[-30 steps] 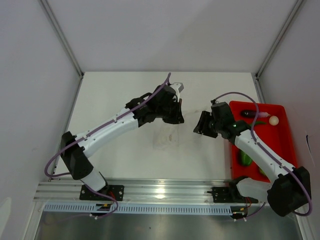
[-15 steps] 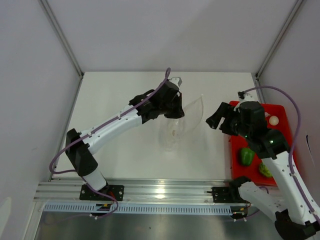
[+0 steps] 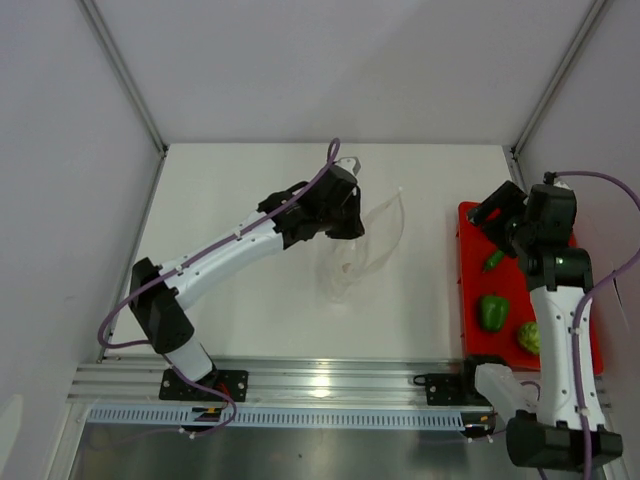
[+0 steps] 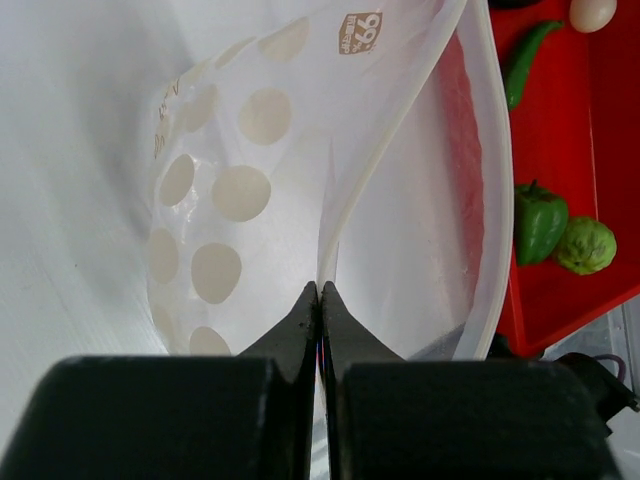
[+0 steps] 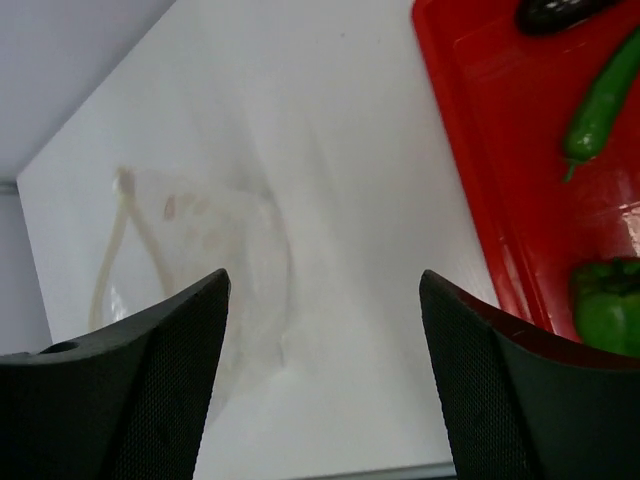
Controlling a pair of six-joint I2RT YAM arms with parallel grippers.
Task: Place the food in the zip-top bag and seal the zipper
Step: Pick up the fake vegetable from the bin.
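Observation:
I will next lower my right gripper into the red tray, to the right in its wrist view, onto the purple piece's dark end (image 5: pixel 550 15), because that end is clear of the chili (image 5: pixel 600 100).
The zip-top bag (image 3: pixel 362 256) hangs clear and crinkly at the table's middle, its mouth gaping toward the right. My left gripper (image 4: pixel 319 288) is shut on the near zipper (image 4: pixel 385 160) strip of the zip-top bag (image 4: pixel 240 190); in the top view the left gripper (image 3: pixel 350 225) sits at the bag's upper left. The right gripper (image 3: pixel 492 208) stands open and empty over the red tray's far end, and the right gripper (image 5: pixel 323 280) looks down on the bag and the tray. The food lies in the tray: egg (image 4: pixel 592 12), chili (image 5: pixel 600 100), purple piece (image 5: pixel 560 12), green pepper (image 3: pixel 492 312), pale green piece (image 3: pixel 530 338).
The red tray (image 3: pixel 468 330) lies along the table's right side, next to the right arm. White walls with metal posts close in the table at the back and sides. An aluminium rail (image 3: pixel 330 380) runs along the near edge.
My right gripper has opened wide and swung right, away from the bag, to above the tray. The bag's mouth now gapes open. The left gripper keeps its hold, almost unmoved.

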